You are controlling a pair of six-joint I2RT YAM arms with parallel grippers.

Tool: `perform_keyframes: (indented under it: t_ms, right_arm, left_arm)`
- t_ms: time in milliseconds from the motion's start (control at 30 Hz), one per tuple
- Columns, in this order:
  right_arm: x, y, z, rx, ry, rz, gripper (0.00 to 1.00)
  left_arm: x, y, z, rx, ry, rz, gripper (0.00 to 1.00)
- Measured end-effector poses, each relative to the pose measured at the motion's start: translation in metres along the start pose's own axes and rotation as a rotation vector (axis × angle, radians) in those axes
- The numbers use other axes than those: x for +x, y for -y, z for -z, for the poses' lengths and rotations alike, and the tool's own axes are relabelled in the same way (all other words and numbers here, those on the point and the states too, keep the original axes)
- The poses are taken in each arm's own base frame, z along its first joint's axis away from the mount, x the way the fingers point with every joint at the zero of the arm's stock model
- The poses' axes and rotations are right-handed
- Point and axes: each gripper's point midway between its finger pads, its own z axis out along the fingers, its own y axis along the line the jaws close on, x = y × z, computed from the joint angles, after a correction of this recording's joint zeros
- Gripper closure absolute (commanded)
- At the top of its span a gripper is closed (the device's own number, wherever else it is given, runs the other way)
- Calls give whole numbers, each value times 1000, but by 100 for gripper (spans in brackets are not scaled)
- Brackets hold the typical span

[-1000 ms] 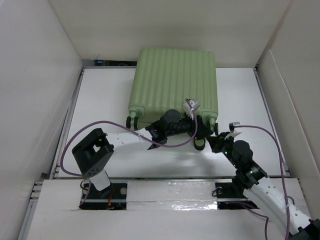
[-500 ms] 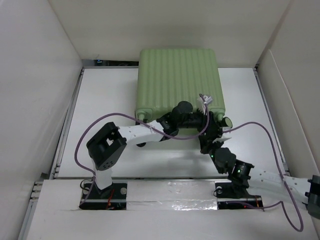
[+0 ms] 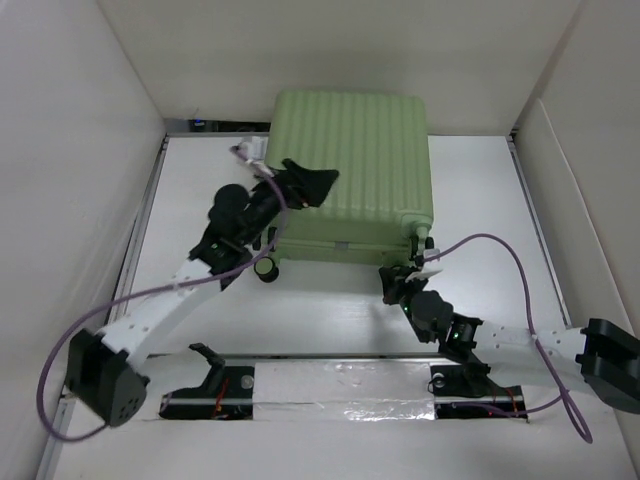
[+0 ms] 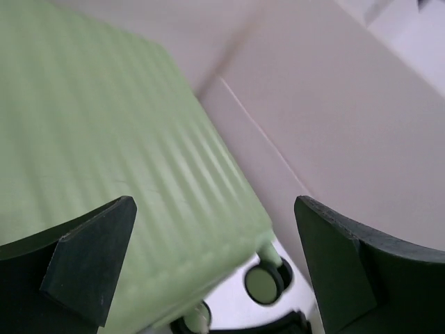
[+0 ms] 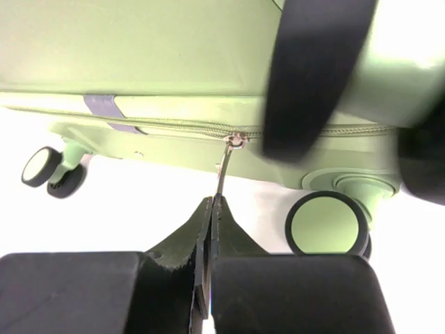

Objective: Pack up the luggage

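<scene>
My left gripper moves back and down onto the upper caster wheel next, since that wheel sits below it and to its left in the top view.
The luggage (image 3: 360, 160) is a pale green ribbed suitcase lying closed and flat at the back middle of the table. My left gripper (image 3: 316, 185) hovers over its left part, open, with nothing between the fingers (image 4: 90, 257). The left wrist view shows the ribbed shell (image 4: 104, 139) and a caster wheel (image 4: 264, 282) below. My right gripper (image 3: 392, 283) sits low at the suitcase's front edge. It is shut on the thin metal zipper pull (image 5: 221, 177), which hangs from the slider (image 5: 236, 139) on the zip line.
White enclosure walls (image 3: 70, 150) rise on both sides and at the back. Caster wheels (image 3: 266, 269) stick out of the suitcase's near edge, one (image 5: 327, 224) right beside my right fingers. Purple cables (image 3: 520, 270) loop from both arms.
My left gripper left the suitcase's front right corner, swung to over its left part and opened wide. The suitcase shifted a little. My right gripper stayed shut and moved slightly left along the front edge.
</scene>
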Motion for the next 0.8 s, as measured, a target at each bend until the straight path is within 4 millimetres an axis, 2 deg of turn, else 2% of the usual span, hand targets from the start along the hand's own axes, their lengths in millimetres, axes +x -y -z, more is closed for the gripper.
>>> perform_keyframes:
  t_ms: [33, 67, 100, 200, 300, 367, 500, 667, 767, 800]
  right_arm:
    - [1, -1, 0, -6, -4, -1, 100]
    - [1, -2, 1, -12, -6, -3, 100]
    - [1, -4, 1, -18, -7, -5, 100]
    - [0, -7, 2, -37, -10, -13, 100]
    - [0, -9, 4, -50, -17, -14, 100]
    - [0, -9, 5, -57, -23, -12, 100]
    - [1, -10, 6, -64, -30, -8, 100]
    - [3, -11, 6, -73, -36, -5, 100]
    - [4, -12, 6, -76, -41, -3, 100]
    - [4, -12, 6, -78, -41, -3, 100]
  left_arm:
    - [-20, -10, 12, -42, 67, -3, 1]
    - [-41, -18, 32, -94, 150, -2, 1]
    - [-49, -22, 49, -132, 199, 2, 1]
    - [-45, -46, 91, -258, 264, 23, 1]
    - [-37, -94, 124, -440, 292, 46, 1]
    - [-28, -127, 139, -561, 278, 53, 1]
    - [4, -162, 154, -703, 173, 60, 2]
    - [28, -169, 158, -744, 91, 40, 7]
    - [38, -172, 153, -745, 46, 29, 20]
    - [41, -174, 152, -746, 33, 25, 33]
